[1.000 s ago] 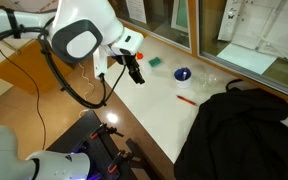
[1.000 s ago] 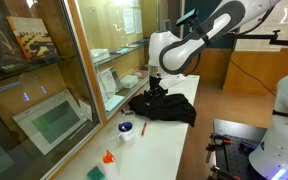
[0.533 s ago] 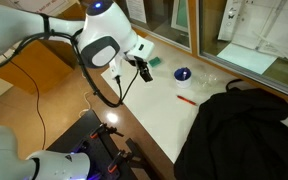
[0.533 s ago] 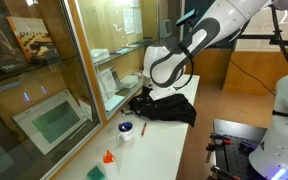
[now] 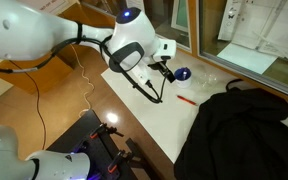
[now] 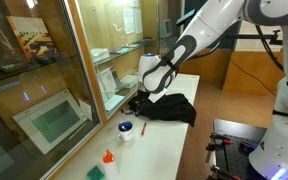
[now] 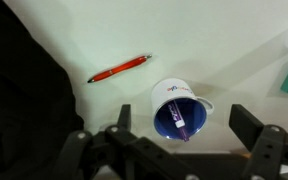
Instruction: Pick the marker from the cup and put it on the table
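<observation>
The marker's purple-tipped end [image 5: 184,72] [image 7: 184,133] leans at the cup's rim, below my open fingers and outward of them, so my gripper should move outward and down onto it.
The cup [image 7: 179,108], white outside and dark blue inside, stands on the white table [image 7: 214,40]. The marker [image 7: 176,118] leans inside it, its purple-tipped end at the rim. My gripper [image 7: 187,128] is open and empty above the cup, one finger on each side of it. In an exterior view my gripper [image 5: 167,70] hovers just beside the cup [image 5: 182,73]. The cup [image 6: 127,128] also shows in the other exterior view, with the marker sticking out.
A thin red pen [image 7: 119,68] lies on the table near the cup, also seen in an exterior view [image 5: 186,99]. A black cloth [image 5: 239,130] covers one table end [image 7: 14,90]. An orange object [image 6: 109,158] and green square [image 6: 99,172] lie beyond the cup. A glass wall borders the table.
The arm has swung across the table toward the cup, and my gripper now hangs over it. The cup, the marker and the red pen have not moved.
</observation>
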{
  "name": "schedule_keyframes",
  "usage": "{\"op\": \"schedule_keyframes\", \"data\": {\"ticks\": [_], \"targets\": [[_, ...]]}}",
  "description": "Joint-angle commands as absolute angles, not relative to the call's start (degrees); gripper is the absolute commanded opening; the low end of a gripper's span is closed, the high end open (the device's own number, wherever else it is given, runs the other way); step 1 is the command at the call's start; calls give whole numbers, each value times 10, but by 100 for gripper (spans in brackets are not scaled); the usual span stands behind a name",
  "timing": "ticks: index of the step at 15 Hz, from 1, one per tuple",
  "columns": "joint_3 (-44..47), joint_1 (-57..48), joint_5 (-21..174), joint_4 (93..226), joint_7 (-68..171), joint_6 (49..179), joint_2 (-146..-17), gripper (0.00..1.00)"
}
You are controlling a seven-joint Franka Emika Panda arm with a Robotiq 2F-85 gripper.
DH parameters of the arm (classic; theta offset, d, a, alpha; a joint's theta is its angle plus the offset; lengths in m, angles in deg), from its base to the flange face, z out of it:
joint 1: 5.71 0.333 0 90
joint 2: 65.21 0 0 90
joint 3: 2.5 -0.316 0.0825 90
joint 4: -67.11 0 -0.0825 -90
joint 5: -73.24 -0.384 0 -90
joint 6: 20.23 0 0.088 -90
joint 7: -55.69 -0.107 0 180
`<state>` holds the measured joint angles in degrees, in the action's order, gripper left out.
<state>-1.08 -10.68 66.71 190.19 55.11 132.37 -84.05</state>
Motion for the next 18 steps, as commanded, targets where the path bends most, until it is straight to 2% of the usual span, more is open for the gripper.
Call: {"op": "schedule_keyframes", "data": {"ticks": [1,2,6,12,13,16,18], "targets": [[-11,-123,704,1830,639,1308,-897,100],[-11,-117,687,1872,600,1322,-867,100],[-12,-124,699,1840,629,1322,-898,100],[-65,-167,651,1792,712,1333,-954,100],[-71,-172,652,1783,725,1330,-963,98],[-76,-181,664,1752,753,1325,-992,80],[-79,-185,668,1731,769,1325,-1011,75]]}}
